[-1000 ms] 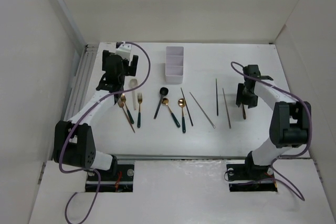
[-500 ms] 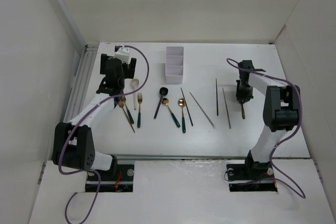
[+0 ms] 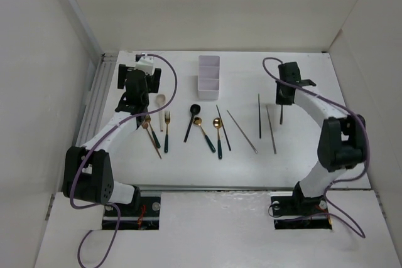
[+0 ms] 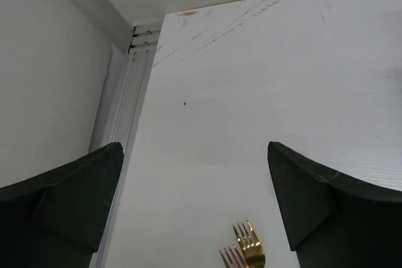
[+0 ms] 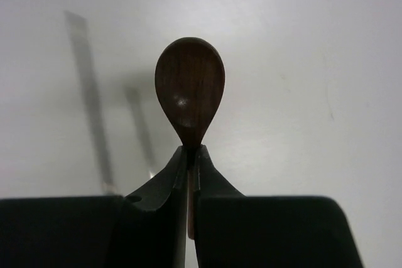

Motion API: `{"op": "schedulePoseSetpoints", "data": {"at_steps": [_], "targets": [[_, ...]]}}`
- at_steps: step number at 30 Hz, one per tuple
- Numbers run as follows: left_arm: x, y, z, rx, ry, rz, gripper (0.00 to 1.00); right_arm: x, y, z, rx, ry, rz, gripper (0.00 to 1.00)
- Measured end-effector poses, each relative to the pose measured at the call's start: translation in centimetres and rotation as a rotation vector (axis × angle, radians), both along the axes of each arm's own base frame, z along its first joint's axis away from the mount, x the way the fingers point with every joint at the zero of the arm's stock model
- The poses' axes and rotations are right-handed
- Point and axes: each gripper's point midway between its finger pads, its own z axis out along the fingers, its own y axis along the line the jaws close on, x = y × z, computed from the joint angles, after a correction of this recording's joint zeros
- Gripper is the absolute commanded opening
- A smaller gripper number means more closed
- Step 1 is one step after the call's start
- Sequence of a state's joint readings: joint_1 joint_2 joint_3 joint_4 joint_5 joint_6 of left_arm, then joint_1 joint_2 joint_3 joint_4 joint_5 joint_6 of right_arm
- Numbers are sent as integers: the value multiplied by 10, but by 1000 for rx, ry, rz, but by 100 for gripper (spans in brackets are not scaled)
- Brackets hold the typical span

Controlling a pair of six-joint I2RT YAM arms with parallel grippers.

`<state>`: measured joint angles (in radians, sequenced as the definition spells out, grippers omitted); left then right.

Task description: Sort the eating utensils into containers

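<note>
My right gripper is to rise outward, carry the dark brown wooden spoon over the sections of the white divided container (image 3: 209,78), go down and open, because the container is empty.
My right gripper (image 3: 283,101) is shut on a dark brown wooden spoon (image 3: 281,116) and holds it above the table, right of the white divided container (image 3: 209,78). In the right wrist view the spoon's bowl (image 5: 190,92) sticks out past the closed gripper (image 5: 193,152). My left gripper (image 3: 135,103) is open and empty over the table's left side, by a pale wooden spoon (image 3: 160,108) and a gold fork (image 3: 167,127). In the left wrist view the gripper (image 4: 195,155) shows fork tines (image 4: 249,250) low between its fingers. A black spoon (image 3: 191,120), gold spoons (image 3: 217,133) and chopsticks (image 3: 259,116) lie mid-table.
A metal rail (image 3: 94,98) runs along the table's left edge, also seen in the left wrist view (image 4: 129,111). White walls enclose the table on the left, far and right sides. Cables loop off both wrists.
My right gripper has lifted the brown spoon off the table's right side and carried it up and to the far left. My left gripper has shifted slightly to the left.
</note>
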<state>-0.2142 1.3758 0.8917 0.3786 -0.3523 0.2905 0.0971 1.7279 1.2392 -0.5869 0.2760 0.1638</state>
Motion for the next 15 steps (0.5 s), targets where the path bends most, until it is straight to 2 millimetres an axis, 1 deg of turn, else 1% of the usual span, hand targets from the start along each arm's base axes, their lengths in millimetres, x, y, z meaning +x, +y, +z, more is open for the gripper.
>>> {"op": "schedulePoseSetpoints", "data": {"at_steps": [1,2,3,6,7,9,10,11,12,13,14,15], "targets": [[0,0,0,-1,0,1,99,14,17,26,8,-111,42,0],[0,0,0,-1,-1,1,99,29,39,56,27,-241,87,0],[0,0,0,-3,-1,2,99,44,63,90,57,-384,135,0],[0,0,0,-8,-3,5,99,72,134,185,173,-752,254,0],[0,0,0,-9,-3,6,99,79,156,210,212,-841,286,0],[0,0,0,-14,-4,7,99,98,194,243,280,-969,337,0],[0,0,0,-16,-5,8,99,108,210,250,305,-1009,356,0],[0,0,0,-19,-5,9,99,119,225,251,324,-1029,375,0],[0,0,0,-21,-6,10,99,130,238,245,338,-1038,390,0],[0,0,0,-24,-6,10,99,136,246,243,351,-1054,398,0],[0,0,0,-25,-7,11,99,146,258,223,355,-1028,411,0],[0,0,0,-26,-7,14,99,151,267,206,359,-1011,421,0]]}}
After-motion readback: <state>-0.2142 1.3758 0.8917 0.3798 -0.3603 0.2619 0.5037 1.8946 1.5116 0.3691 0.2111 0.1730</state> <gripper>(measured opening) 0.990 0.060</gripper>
